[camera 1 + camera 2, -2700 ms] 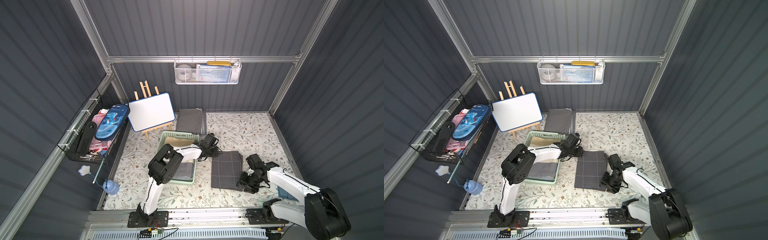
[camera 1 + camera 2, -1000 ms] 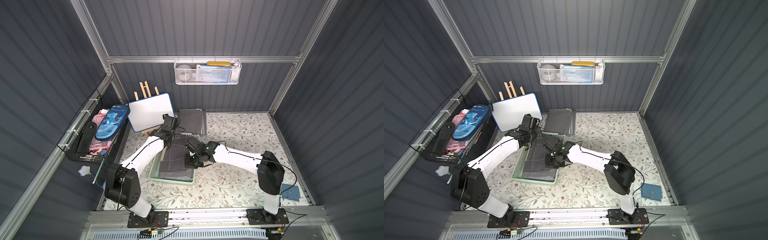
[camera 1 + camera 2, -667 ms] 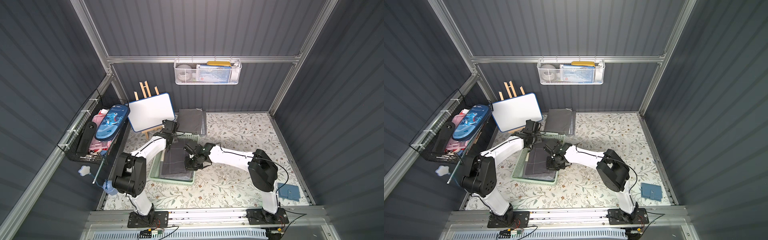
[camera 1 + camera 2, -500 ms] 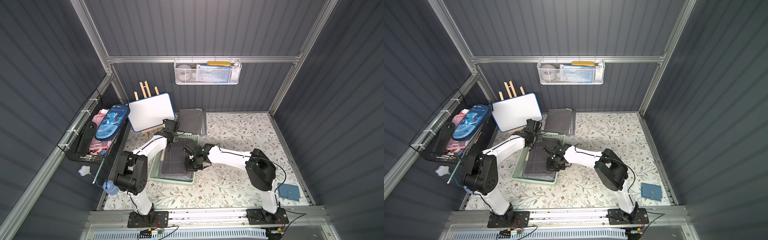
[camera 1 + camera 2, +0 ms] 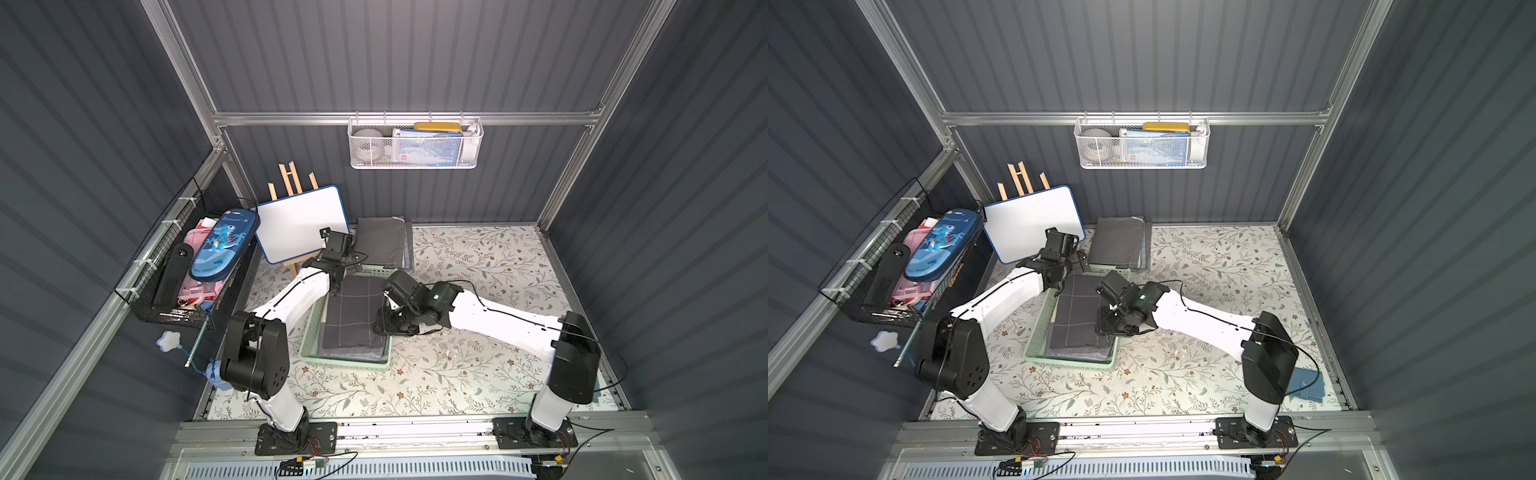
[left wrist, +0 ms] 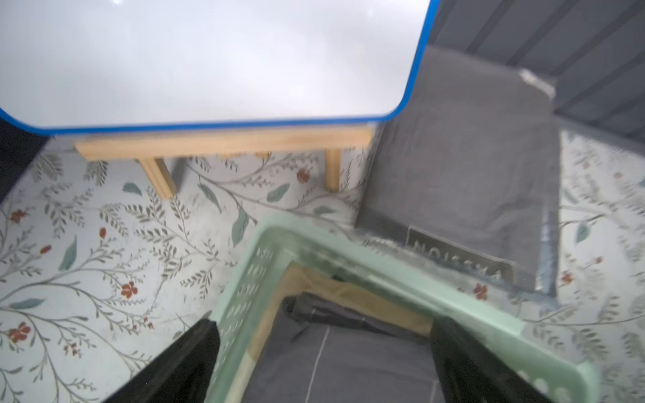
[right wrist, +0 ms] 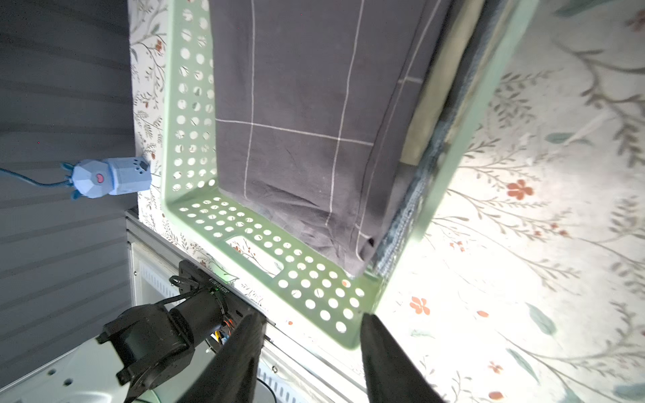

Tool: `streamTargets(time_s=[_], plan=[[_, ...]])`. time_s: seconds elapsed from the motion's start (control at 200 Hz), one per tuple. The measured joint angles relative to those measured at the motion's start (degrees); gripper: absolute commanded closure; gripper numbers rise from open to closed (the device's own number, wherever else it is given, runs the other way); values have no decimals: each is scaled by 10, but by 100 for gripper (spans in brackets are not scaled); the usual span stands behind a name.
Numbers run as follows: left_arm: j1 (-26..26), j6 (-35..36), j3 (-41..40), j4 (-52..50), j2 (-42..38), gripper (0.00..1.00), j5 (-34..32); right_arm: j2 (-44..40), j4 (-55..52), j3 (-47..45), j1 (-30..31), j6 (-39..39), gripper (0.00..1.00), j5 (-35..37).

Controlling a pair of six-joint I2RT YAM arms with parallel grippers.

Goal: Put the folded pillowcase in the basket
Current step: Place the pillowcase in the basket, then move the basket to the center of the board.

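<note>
My right gripper moves down, open, onto the rim of the basket's long side [image 7: 435, 198] next and turns so the fingers straddle it, since that rim lies below it.
The folded pillowcase [image 5: 353, 316] [image 5: 1079, 320], dark grey with thin white grid lines, lies flat inside the pale mint-green basket [image 5: 345, 365] [image 5: 1070, 364], on top of other folded cloth. My left gripper [image 5: 347, 268] [image 6: 324, 349] hangs open over the basket's far left corner. One of its fingers [image 6: 195, 352] is outside the wall, and it holds nothing. My right gripper [image 5: 384, 328] [image 7: 307, 335] is open above the basket's right side, near the pillowcase's [image 7: 307, 115] right edge, with only the basket's perforated corner [image 7: 324, 296] showing between its fingers.
A whiteboard on a wooden easel [image 5: 301, 224] and a stack of folded grey cloth [image 5: 382, 243] stand just behind the basket. A black wire basket [image 5: 183, 270] hangs on the left wall and a white mesh basket [image 5: 415, 143] on the back wall. A blue wallet [image 5: 1308, 384] lies front right.
Both grippers carried the pillowcase from the table into the basket, lowered it, and have now opened and let it go. It rests in the basket.
</note>
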Motion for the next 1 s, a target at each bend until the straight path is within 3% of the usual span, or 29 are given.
streamTargets(time_s=[0.175,0.41,0.515,0.665,1.001], plan=[[0,-5,6,3,-92,1,11,-4,-21,-10,-34,-27,48,37],[0,-14,-43,22,-178,0,40,130,-54,46,-83,-62,54,36],[0,-16,-67,23,-180,0,52,148,-47,72,-87,-72,65,26],[0,-16,-86,23,-180,1,67,146,-21,40,-89,-60,99,15],[0,-16,-88,42,-185,1,90,95,-57,-9,-123,-70,100,40]])
